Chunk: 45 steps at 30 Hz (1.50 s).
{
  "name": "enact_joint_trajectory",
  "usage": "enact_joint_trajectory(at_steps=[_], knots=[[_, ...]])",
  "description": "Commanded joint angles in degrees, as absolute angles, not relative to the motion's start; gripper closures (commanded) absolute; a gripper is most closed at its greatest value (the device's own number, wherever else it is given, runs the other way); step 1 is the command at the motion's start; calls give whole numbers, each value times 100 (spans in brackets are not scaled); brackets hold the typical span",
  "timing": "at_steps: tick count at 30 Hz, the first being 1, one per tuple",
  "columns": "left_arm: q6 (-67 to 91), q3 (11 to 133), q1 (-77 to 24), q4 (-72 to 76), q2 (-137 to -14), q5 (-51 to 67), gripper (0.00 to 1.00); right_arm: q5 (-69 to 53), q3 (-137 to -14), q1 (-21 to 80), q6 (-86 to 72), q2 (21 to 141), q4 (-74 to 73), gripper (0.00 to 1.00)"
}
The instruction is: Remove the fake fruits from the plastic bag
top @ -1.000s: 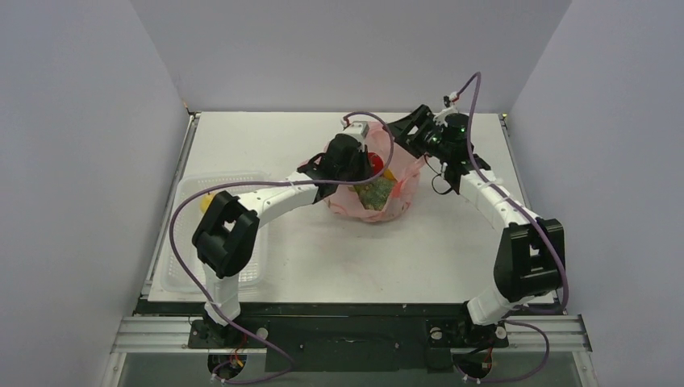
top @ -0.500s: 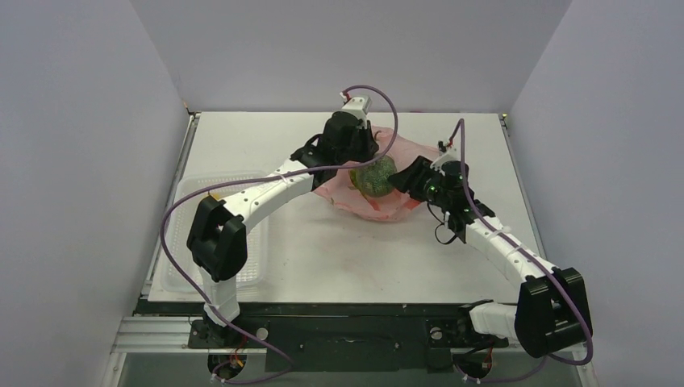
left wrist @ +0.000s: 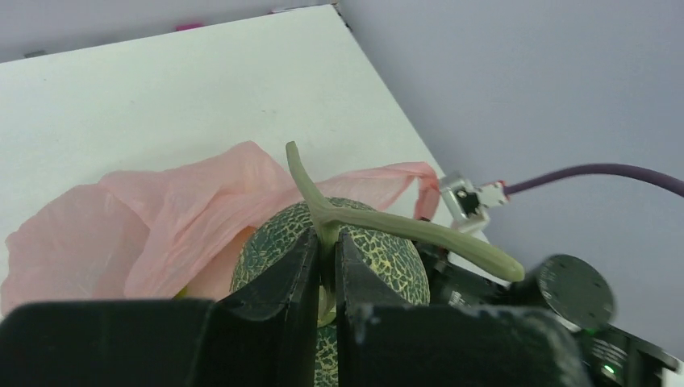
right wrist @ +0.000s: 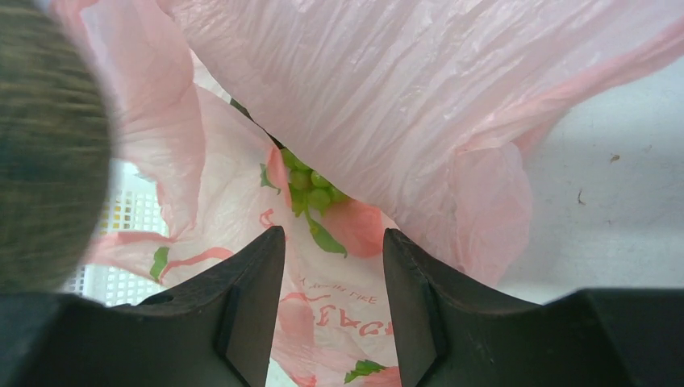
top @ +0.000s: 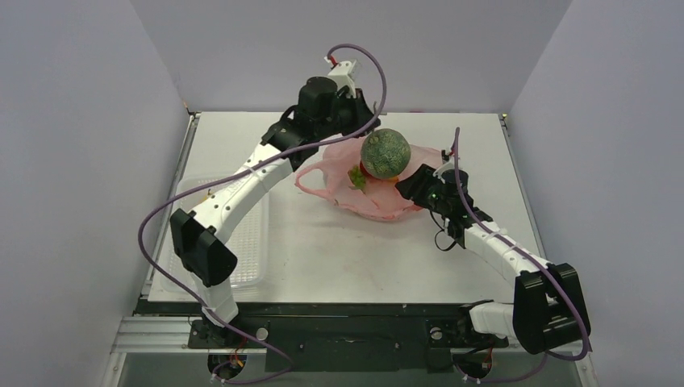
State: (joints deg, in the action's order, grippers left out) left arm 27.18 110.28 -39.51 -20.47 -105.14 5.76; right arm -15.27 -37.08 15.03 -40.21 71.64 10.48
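I will next swing the melon (top: 384, 153) back with my left gripper over the open part of the tray's bottom, which is below it and to its left in the top view, then lower it and let go.
My left gripper (top: 364, 129) is shut on the pale green stem (left wrist: 403, 227) of a round green netted melon (top: 384, 153) and holds it above the pink plastic bag (top: 373, 201). In the left wrist view the fingers (left wrist: 302, 270) pinch the stem base on top of the melon (left wrist: 387, 246), with the bag (left wrist: 153, 214) behind. My right gripper (top: 408, 184) is open at the bag's right side. In the right wrist view its open jaws (right wrist: 332, 306) face the bag film (right wrist: 387, 97). A light green grape bunch (right wrist: 310, 181) shows through the bag's mouth. Other fruits are partly hidden.
A clear plastic tray (top: 189, 242) lies at the table's left, partly under my left arm; its grid shows in the right wrist view (right wrist: 121, 282). Grey walls close in the back and both sides. The bag's handle loop (top: 310, 179) lies toward the left.
My left gripper has lifted the melon up out of the bag. My right gripper has come down from the bag's far right rim to its right side. The bag has slumped flatter.
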Motion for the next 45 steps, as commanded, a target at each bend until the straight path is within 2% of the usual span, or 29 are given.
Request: enact_joint_trajectory(at_steps=[1, 4, 7, 10, 15, 19, 24, 30, 41, 43, 45], knots=[[3417, 10722, -3614, -1752, -9458, 1556, 100, -1495, -3743, 1511, -3953, 7348, 1514, 55], [3335, 10518, -3497, -1855, -8842, 1533, 100, -1612, -3685, 1535, -3983, 7397, 1622, 55], [2554, 10606, -3477, -2976, -8388, 842, 100, -1660, -3656, 1604, -3904, 7400, 1654, 55], [2077, 10336, -3449, -3786, -7725, -564, 100, -1700, -3629, 1687, -3843, 7396, 1615, 55], [1848, 8820, -3360, -4328, -6423, -2972, 100, -1723, -3660, 1759, -3728, 7259, 1562, 55], [1981, 7730, -3074, -4272, -5684, -3982, 100, -1655, -3684, 1777, -3636, 7135, 1439, 55], [2374, 6763, -2366, -3714, -5403, -4296, 100, -1699, -3645, 1788, -3637, 7078, 1446, 55], [2827, 5970, -1382, -2718, -5714, -3536, 100, -1714, -3612, 1809, -3573, 6973, 1431, 55], [3139, 5091, -940, -1536, -6623, -3433, 100, -1722, -3602, 1880, -3550, 7036, 1498, 55], [3079, 4958, -863, -1406, -6660, -3354, 96, -1749, -3618, 1881, -3550, 7079, 1484, 55], [3012, 4897, -800, -1378, -6701, -3236, 82, -1775, -3621, 1897, -3551, 7069, 1470, 55]])
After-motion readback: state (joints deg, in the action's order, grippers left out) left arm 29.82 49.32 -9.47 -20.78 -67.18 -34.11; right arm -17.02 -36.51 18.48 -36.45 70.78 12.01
